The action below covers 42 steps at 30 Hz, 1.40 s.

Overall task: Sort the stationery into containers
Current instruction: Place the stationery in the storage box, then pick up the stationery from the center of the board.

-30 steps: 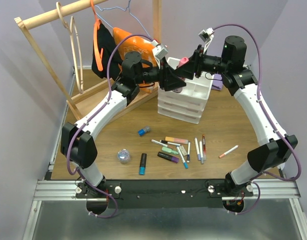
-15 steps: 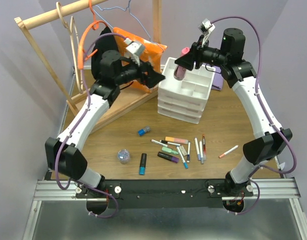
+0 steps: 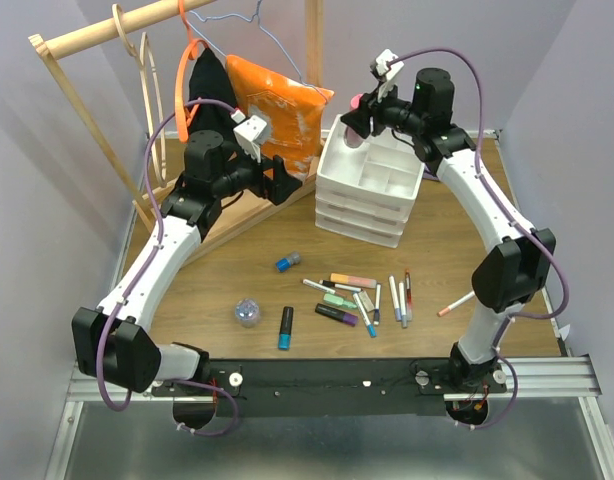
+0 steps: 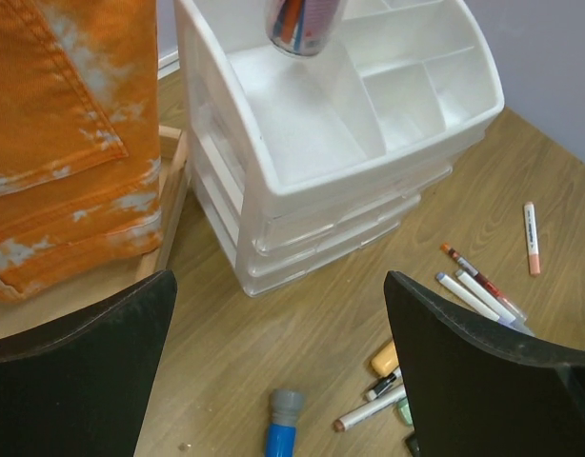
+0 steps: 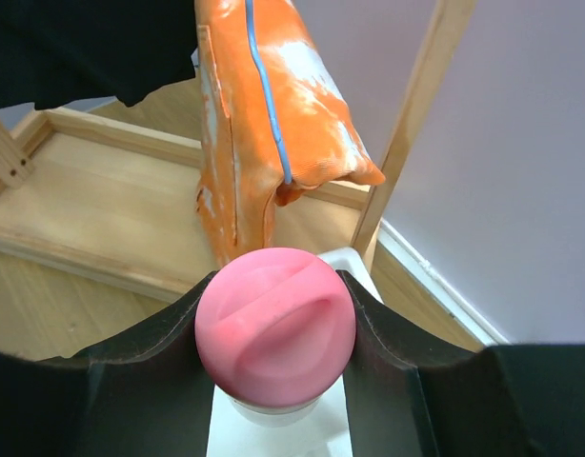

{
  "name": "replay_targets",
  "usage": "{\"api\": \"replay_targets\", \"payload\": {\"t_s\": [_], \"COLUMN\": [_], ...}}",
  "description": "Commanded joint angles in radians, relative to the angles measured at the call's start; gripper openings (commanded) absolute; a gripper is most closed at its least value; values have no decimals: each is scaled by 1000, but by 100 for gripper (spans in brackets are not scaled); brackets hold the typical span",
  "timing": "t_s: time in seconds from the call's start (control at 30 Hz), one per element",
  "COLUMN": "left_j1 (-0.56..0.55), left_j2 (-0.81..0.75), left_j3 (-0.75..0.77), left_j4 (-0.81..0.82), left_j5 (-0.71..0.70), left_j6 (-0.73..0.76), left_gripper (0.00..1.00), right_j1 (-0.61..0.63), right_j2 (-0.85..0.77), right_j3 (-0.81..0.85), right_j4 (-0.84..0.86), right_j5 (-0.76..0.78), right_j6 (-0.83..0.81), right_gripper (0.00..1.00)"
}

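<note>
The pink-capped bottle (image 5: pixel 275 327) still hangs above the bottom of the tray's empty large section, so my right gripper should lower it onto that bottom next and move slightly toward the orange garment.
My right gripper (image 3: pixel 360 116) is shut on a pink-capped bottle (image 5: pixel 275 327) and holds it over the back left corner of the white organiser's divided tray (image 3: pixel 372 196). The bottle's underside (image 4: pixel 302 24) hangs above the tray's large left compartment (image 4: pixel 292 133), which holds nothing. My left gripper (image 4: pixel 278 286) stands open and holds nothing, left of the organiser (image 4: pixel 302 205), over the table. Most of the stationery lies on the wood: a cluster of pens and highlighters (image 3: pixel 357 295), a blue highlighter (image 3: pixel 286 327), a small blue-capped item (image 3: pixel 287 262) and a peach pen (image 3: pixel 457 303).
A wooden clothes rack (image 3: pixel 97 35) stands at the back left, with an orange garment (image 3: pixel 277 100) and a black garment (image 3: pixel 209 85) hanging on it, close to the organiser. A small glittery bottle (image 3: pixel 248 312) sits left of the blue highlighter. The rack's base frame (image 5: pixel 92 200) lies beside the organiser.
My left gripper has opened wide and drawn back to the left, away from the organiser. The right gripper has carried the pink-capped bottle leftward over the tray's back corner.
</note>
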Motion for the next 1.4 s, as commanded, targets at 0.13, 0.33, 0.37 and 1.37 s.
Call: {"api": "replay_targets", "payload": {"t_s": [0.13, 0.33, 0.37, 1.37], "left_j1": [-2, -1, -1, -17], "left_j2": [-30, -30, -30, -33], "left_j3": [-34, -35, -39, -37], "left_j4": [-19, -40, -43, -143], "left_j5": [-40, -44, -42, -50], "left_j6": [45, 57, 59, 175], "left_gripper": [99, 99, 99, 99], "right_j1": [29, 32, 33, 41], "right_j2": [100, 158, 172, -15], "right_j3": [15, 73, 79, -25], "right_j4": [158, 144, 134, 32], "right_j5": [57, 72, 74, 111], "right_j6": [-57, -83, -81, -41], "right_gripper": [1, 1, 1, 70]}}
